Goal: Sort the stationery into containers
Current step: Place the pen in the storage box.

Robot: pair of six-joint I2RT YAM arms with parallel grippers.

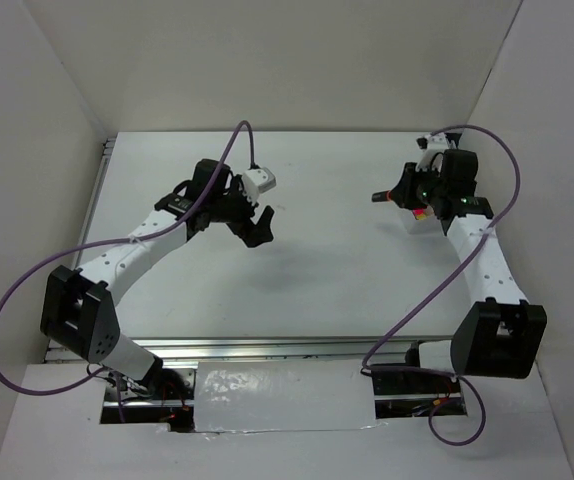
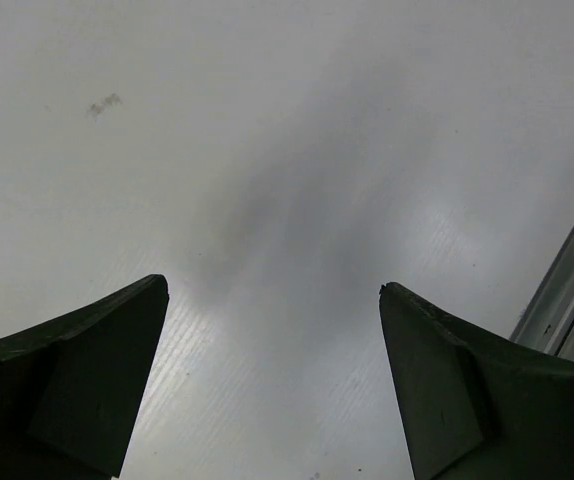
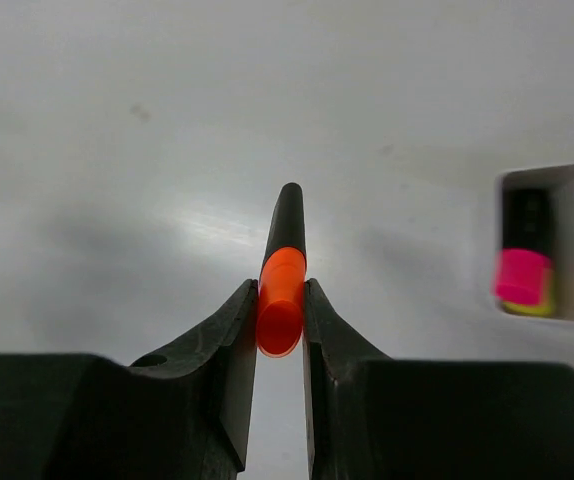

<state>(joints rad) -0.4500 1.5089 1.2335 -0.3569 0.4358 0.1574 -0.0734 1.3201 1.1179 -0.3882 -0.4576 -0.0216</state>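
Note:
My right gripper will next go to the right in its wrist view, over the pink-capped one (image 1: 421, 213) (image 3: 529, 248), then down, since other highlighters already lie in the white container.
A black highlighter with an orange cap (image 3: 282, 285) is clamped between the fingers of my right gripper (image 3: 281, 287), cap end toward the camera and black barrel pointing away over the table. From above, that gripper (image 1: 392, 196) hovers at the right, the highlighter's dark tip (image 1: 377, 197) sticking out to the left. Just right of it stands the white container (image 3: 567, 180), holding a pink-capped highlighter (image 3: 522, 277) with a yellow one under it. The container (image 1: 413, 223) is mostly hidden under the right arm in the top view. My left gripper (image 2: 273, 285) is open over bare table, also seen left of centre (image 1: 259, 225).
A metal rail (image 2: 567, 285) runs along the table's edge at the right of the left wrist view. White walls enclose the table on the left, back and right. Purple cables loop over both arms.

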